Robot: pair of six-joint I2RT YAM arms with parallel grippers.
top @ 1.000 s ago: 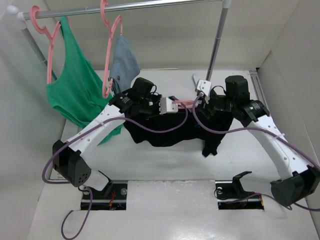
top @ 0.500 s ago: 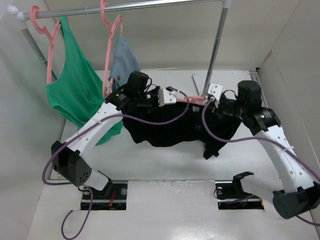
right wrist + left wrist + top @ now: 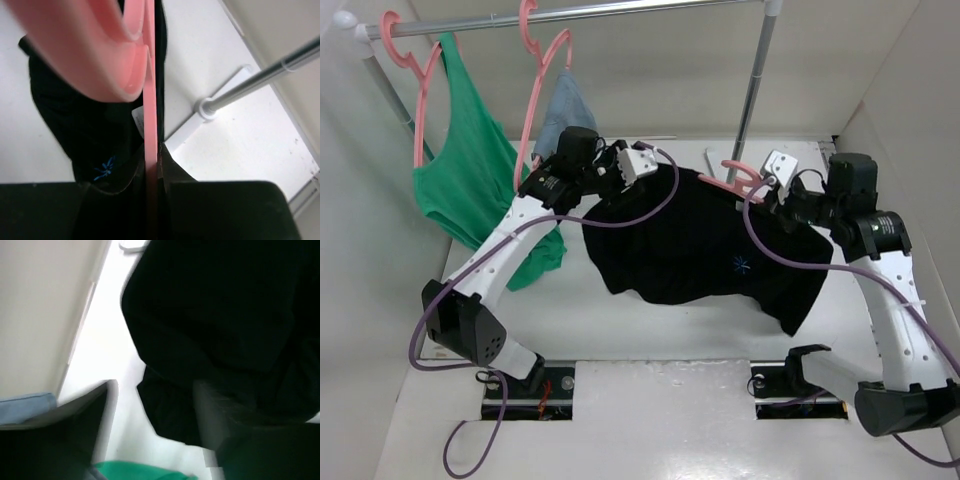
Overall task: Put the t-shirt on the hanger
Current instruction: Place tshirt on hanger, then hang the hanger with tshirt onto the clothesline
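My right gripper will next lift outward, hang the hanger's bare hook over the bar's end by the upright pole and let go, because that end of the bar is above and outward.
The black t-shirt [image 3: 700, 250] hangs spread out above the table, its blue starburst [image 3: 740, 264] facing up. The pink hanger's hook [image 3: 735, 178] and part of its arms stick out at the collar; the rest of the hanger is hidden inside the cloth. My right gripper [image 3: 775, 180] is shut on the hanger. The right wrist view shows the pink bar [image 3: 150, 115] pinched between the jaws of the right gripper [image 3: 152, 160], with the t-shirt [image 3: 75, 110] below. My left gripper [image 3: 638, 163] stands open at the shirt's left shoulder. In the left wrist view the t-shirt [image 3: 225, 315] drapes by the right finger [image 3: 215, 415].
On the rail [image 3: 580, 14] at the back left hang a green tank top [image 3: 470, 170] and a grey-blue garment [image 3: 565, 115], each on a pink hanger. The rack's upright pole [image 3: 755, 80] stands behind the shirt, its foot [image 3: 207, 107] on the table. White walls enclose both sides.
The right gripper has shut on the hanger and carried it to the right and up. The shirt now hangs spread wide. The left gripper has opened and let go of the cloth.
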